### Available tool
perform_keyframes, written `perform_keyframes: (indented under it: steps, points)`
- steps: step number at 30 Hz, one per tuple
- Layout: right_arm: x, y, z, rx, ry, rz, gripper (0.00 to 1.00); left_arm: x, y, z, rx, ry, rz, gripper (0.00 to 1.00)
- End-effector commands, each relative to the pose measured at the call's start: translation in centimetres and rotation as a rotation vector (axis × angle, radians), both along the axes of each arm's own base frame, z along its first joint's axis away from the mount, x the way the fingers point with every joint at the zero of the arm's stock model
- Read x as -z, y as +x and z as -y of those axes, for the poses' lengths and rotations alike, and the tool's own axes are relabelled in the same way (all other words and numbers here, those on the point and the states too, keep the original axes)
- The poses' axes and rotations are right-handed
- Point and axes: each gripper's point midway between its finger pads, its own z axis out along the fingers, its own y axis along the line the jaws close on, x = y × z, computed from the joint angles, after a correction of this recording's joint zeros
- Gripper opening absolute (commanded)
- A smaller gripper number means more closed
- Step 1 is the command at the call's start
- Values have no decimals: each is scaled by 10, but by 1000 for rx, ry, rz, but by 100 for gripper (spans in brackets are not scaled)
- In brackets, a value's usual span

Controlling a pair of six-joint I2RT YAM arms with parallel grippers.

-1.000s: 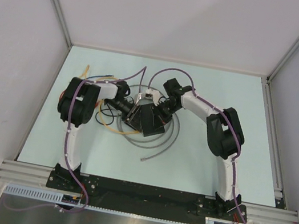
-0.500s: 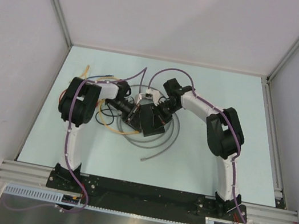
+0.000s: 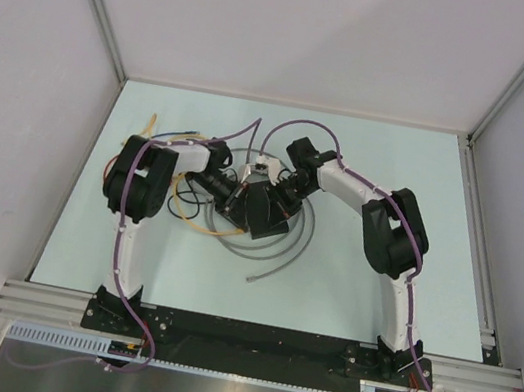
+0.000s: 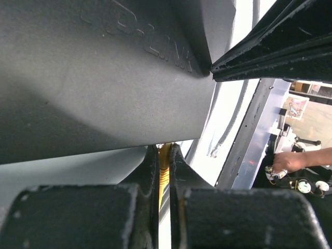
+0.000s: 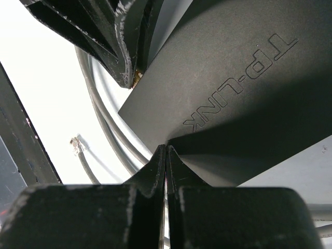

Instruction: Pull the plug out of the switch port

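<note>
My left gripper pulls away from the switch next, then rises outward over the coloured cables to release the yellow plug [image 4: 164, 155].
The matte-black switch [image 3: 262, 212] lies mid-table between both grippers. It fills the top of the left wrist view [image 4: 104, 78] and shows its embossed brand name in the right wrist view [image 5: 244, 67]. My left gripper [image 3: 234, 194] is at the switch's left edge, shut on the yellow plug [image 4: 164, 155], whose ribbed boot shows between the fingers. The port itself is hidden. My right gripper [image 3: 277, 199] is shut, with its tips [image 5: 166, 149] touching the switch's edge. The left gripper's fingers [image 5: 116, 44] show in the right wrist view.
A yellow cable [image 3: 197, 228] loops left of the switch. A grey cable [image 3: 284, 253] coils around it and ends in a loose clear plug [image 5: 77, 144]. More coloured cables [image 3: 167, 129] lie at the back left. Grey walls enclose the table.
My left gripper and wrist have shifted slightly right, towards the switch. The right arm and the switch look unmoved.
</note>
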Motion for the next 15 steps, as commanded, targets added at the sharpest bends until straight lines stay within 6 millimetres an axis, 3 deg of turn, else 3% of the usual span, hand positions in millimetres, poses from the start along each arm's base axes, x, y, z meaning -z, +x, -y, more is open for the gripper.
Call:
perform_keyframes:
  steps: [1,9,15]
  points:
    - [73,-17,44,-15,-273,-22,0,10,0,-5,42,27,72,0]
    - [73,-16,44,-17,-280,-14,0,-11,34,4,29,-29,117,0]
    - [73,-15,46,-15,-288,-4,0,7,-1,-6,48,-9,60,0]
